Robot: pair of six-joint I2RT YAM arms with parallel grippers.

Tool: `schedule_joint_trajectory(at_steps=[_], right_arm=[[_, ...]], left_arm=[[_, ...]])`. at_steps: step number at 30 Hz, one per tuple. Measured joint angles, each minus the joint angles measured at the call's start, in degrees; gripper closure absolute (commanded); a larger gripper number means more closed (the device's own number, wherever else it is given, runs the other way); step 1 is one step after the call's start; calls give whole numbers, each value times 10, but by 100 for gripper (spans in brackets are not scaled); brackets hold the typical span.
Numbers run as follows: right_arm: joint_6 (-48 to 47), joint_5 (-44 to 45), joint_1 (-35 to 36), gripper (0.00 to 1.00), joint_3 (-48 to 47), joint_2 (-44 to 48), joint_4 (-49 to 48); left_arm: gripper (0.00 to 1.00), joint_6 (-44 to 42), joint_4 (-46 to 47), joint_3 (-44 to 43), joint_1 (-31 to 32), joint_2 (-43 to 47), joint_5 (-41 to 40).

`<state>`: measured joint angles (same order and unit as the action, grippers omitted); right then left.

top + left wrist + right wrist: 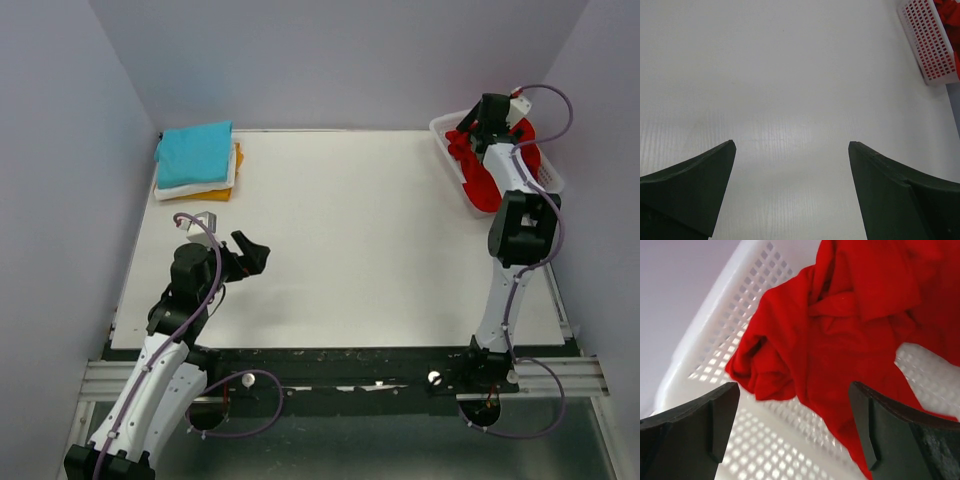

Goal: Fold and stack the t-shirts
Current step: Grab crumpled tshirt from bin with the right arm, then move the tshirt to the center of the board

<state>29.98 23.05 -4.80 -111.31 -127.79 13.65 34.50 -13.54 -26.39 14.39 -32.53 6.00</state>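
The red t-shirt's raised fold [797,374] is below my right gripper and runs toward the gap between its open fingers, so I need to lower the gripper onto that fold and close it.
A crumpled red t-shirt [840,325] lies in the white lattice basket [447,160] at the table's far right. My right gripper [794,387] hangs open just above it, its fingers apart over the cloth and the basket floor, holding nothing. In the top view the right gripper [474,128] sits over the red t-shirt [485,185]. A stack of folded t-shirts [197,158], turquoise on top, then white, then orange-yellow, rests at the far left corner. My left gripper [252,252] is open over bare table near the left front, and the left wrist view shows the left gripper [791,145] with nothing between its fingers.
A small grey-white part of my left wrist shows in the top view just in front of the folded stack. The basket [929,42] shows at the upper right of the left wrist view. Lilac walls close the table on three sides.
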Motion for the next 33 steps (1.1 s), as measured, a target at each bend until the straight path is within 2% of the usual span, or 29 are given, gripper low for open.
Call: schedule_joint_trajectory(at_steps=[4, 6, 7, 8, 10, 12, 14, 17, 21, 24, 26, 28, 33], right_arm=[[2, 3, -2, 2, -74, -101, -3], [5, 10, -2, 13, -96, -138, -2], [7, 12, -2, 24, -104, -154, -3], [8, 15, -2, 48, -108, -166, -6], [-3, 23, -2, 79, -110, -174, -16], [-5, 24, -2, 92, -109, -173, -35], [-6, 27, -2, 97, -83, -158, -62], [-12, 27, -2, 99, 38, -85, -119], [-19, 23, 4, 99, 200, 77, -189], [-29, 21, 13, 99, 251, 198, -233], [-39, 3, 26, 99, 250, 266, -251], [-46, -37, 42, 99, 209, 306, -236], [-69, -221, 114, 97, 47, 319, -153]], left_arm=[[1, 0, 2, 0, 0, -12, -8], [2, -2, 2, 0, 0, -16, -13], [1, -2, 3, 0, 0, -18, -15], [2, -3, 3, 0, 0, -19, -17], [2, -3, 3, 0, 0, -22, -19], [1, -4, 3, 0, 0, -24, -21], [1, -5, 3, 0, 0, -26, -21], [1, -5, 3, 0, 0, -27, -21], [1, -4, 8, 0, 0, -27, -21], [1, -3, 11, 0, 0, -28, -16], [2, -1, 13, 0, 0, -28, -12], [2, 1, 15, 0, 0, -28, -9], [1, 11, 18, 0, 0, -27, 1]])
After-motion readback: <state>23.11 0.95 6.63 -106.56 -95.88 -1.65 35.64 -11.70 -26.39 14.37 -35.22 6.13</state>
